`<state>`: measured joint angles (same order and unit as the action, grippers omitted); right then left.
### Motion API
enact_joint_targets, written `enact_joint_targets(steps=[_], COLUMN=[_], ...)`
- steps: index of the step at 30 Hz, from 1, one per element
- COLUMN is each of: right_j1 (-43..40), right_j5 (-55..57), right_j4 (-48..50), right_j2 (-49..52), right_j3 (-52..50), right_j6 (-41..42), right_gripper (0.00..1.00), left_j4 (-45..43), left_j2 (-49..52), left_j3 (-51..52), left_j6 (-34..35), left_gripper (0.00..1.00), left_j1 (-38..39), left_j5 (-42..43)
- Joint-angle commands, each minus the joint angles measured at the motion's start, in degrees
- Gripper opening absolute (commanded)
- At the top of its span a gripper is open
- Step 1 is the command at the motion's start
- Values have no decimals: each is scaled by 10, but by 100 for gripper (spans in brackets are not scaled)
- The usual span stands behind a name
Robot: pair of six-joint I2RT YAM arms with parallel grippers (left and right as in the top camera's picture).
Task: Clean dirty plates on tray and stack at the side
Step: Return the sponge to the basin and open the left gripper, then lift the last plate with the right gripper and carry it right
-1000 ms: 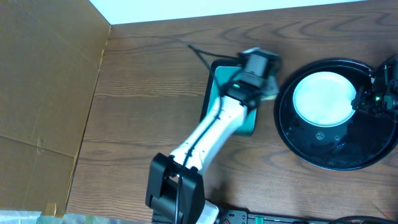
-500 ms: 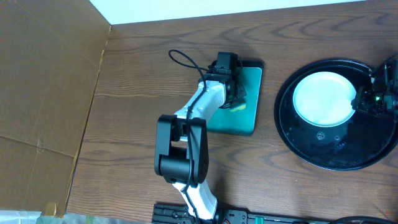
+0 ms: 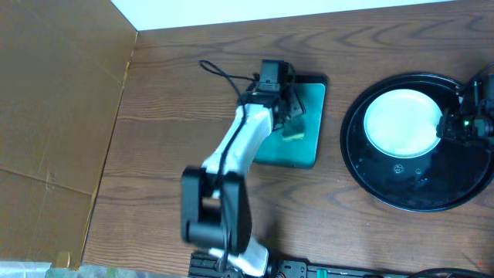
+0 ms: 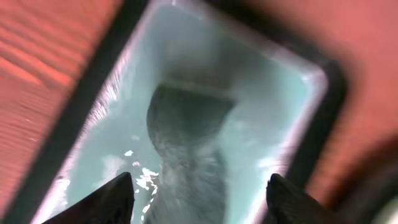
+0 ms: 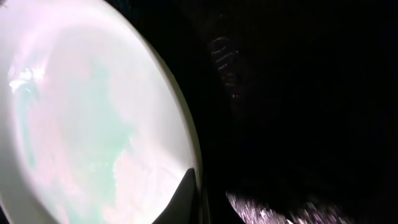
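Observation:
The robot's right gripper will next lift the plate up and over to the table beyond the black tray, to the gripper's right in the overhead view, and release it there.
One clean white plate (image 3: 400, 122) lies in the upper part of the round black tray (image 3: 423, 193). A pale teal sheen shows on the plate (image 5: 81, 124) in the right wrist view. My right gripper (image 3: 452, 123) is at the plate's right rim and shut on it, one finger (image 5: 188, 194) lying over the rim. My left gripper (image 3: 286, 108) hangs open over the small teal tray (image 3: 309, 150). A yellowish sponge (image 3: 295, 133) lies loose there. In the left wrist view it is a dark grey blur (image 4: 186, 143) between the spread fingertips (image 4: 115, 198).
A brown cardboard wall (image 3: 54, 116) stands along the left side of the wooden table (image 3: 170, 154). A black cable (image 3: 220, 71) loops behind the left wrist. The left arm's base (image 3: 216, 220) sits at the front edge.
My left arm swung back from beside the black tray to over the teal tray, then opened and let the sponge go. The right gripper and plate have not moved.

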<state>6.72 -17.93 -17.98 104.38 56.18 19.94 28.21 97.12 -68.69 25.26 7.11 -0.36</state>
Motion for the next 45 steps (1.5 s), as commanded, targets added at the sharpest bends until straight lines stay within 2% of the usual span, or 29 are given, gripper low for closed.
enact_joint_targets(steps=[1, 2, 3, 6, 10, 18, 23, 27, 35, 38, 40, 42, 45], right_j1=[23, 33, 45, 84, 140, 246, 301, 327, 344, 355, 360, 361, 350], right_j5=[86, 114, 147, 253, 375, 607, 774, 825, 848, 852, 852, 845, 764], right_j4=[-6, -10, -13, -26, -32, -3, 76, 173, 276, 280, 267, 226, 96], right_j2=[-75, -93, -110, -155, -198, -216, -216, -216, -216, -216, -215, -215, -215], right_j3=[2, 2, 2, 2, 2, 2, 2, 2, 2, 2, 2, 2, 2], right_j6=[-51, -58, -65, -94, -147, -367, -534, -678, -864, -877, -849, -769, -647], right_gripper=[1, 1, 1, 1, 1, 1, 1, 1, 1, 1, 1, 1, 1], left_j4=[0, 0, 0, 1, 0, 1, 1, 1, 1, 1, 1, 1, 1], left_j2=[-75, -89, -102, -123, -125, -122, -122, -122, -122, -122, -122, -122, -122], left_j3=[-14, -14, -14, -14, -14, -12, -12, -12, -12, -12, -12, -12, -12], left_j6=[-6, -6, -6, -6, -6, -6, -6, -6, -6, -6, -6, -6, -6], left_gripper=[73, 73, 78, 79, 79, 80, 80, 80, 80, 80, 80, 80, 80], left_j1=[-3, -3, -3, -3, -3, -3, -3, -3, -3, -3, -3, -3, -3], left_j5=[-9, -18, -30, -67, -70, -70, -70, -70, -70, -70, -70, -70, -70])
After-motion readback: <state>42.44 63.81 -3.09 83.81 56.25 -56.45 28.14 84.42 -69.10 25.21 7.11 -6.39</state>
